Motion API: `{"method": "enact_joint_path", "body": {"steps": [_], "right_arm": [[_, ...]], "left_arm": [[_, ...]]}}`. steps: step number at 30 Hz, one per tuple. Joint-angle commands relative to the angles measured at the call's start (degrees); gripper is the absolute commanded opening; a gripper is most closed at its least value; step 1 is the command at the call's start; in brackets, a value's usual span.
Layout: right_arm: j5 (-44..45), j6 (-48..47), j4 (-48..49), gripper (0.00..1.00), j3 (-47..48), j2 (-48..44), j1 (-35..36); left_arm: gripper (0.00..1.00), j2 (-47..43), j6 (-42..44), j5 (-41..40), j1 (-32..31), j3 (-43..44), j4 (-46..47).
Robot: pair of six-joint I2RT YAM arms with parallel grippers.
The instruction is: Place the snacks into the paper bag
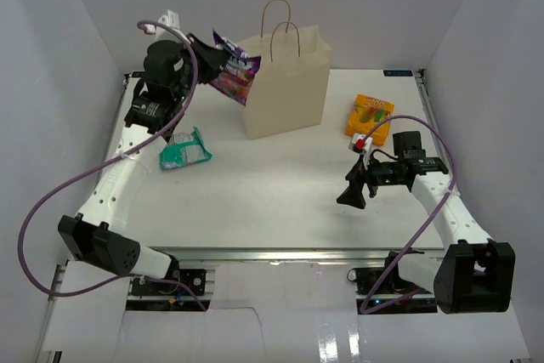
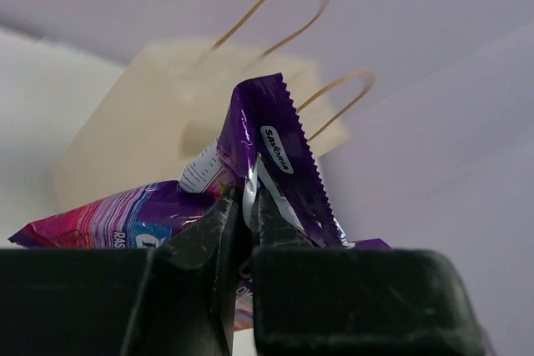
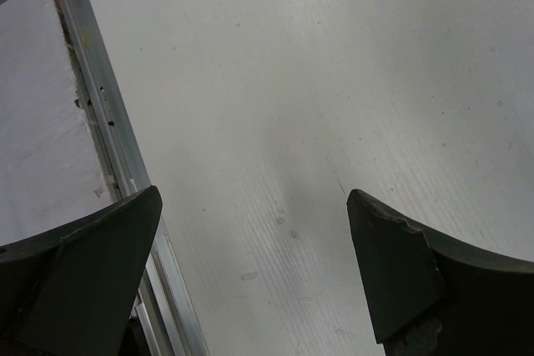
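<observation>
The left gripper moves outward and to the right in the top view, over the paper bag's opening [image 1: 287,42] next, because the candy bag [image 1: 235,69] hangs outside it.
My left gripper [image 1: 214,59] is shut on the purple candy bag [image 1: 235,69] and holds it in the air just left of the paper bag's top. In the left wrist view the candy bag [image 2: 267,164] is pinched between my fingers, with the paper bag [image 2: 142,131] behind it. The cream paper bag [image 1: 289,82] stands upright at the back middle, twine handles up. A teal-and-white pouch [image 1: 185,152] lies on the table left. An orange-yellow pack [image 1: 370,116] lies right. My right gripper [image 1: 353,193] is open and empty above bare table. Silver wrappers are out of view.
White walls close in the table [image 1: 280,201] on the left, back and right. An aluminium rail [image 3: 108,122] runs along the table's near edge, showing in the right wrist view under my open right fingers [image 3: 400,264].
</observation>
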Motion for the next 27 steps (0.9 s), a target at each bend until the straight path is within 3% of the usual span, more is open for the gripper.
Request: {"method": "enact_joint_path", "body": {"steps": [1,4,5,11,19,27], "right_arm": [[-1.01,-1.2,-1.29,0.98,0.32,-1.66,-0.05],[-0.92,-1.29,-1.3,0.98,-0.12,-2.01,-0.05],[-0.92,-1.29,-1.3,0.93,-0.21,-2.02,-0.05],[-1.1,-1.2,-1.3,0.92,-0.3,-2.02,-0.14],[-0.92,-0.94,-1.3,0.92,-0.21,-2.45,-0.05],[-0.04,-1.03,-1.3,0.9,-0.48,-2.37,-0.05]], "left_arm": [[0.0,4.35,-3.72,3.4,0.26,9.22,10.1],[0.0,9.54,-4.43,0.6,0.61,18.78,13.79],[0.0,10.85,-4.43,-1.68,0.7,20.47,15.54],[0.0,22.01,-7.15,-8.63,1.66,29.71,24.59],[0.0,36.34,-7.41,-11.29,1.66,45.08,24.7],[0.0,35.22,-8.91,-5.75,0.7,38.69,26.37]]}}
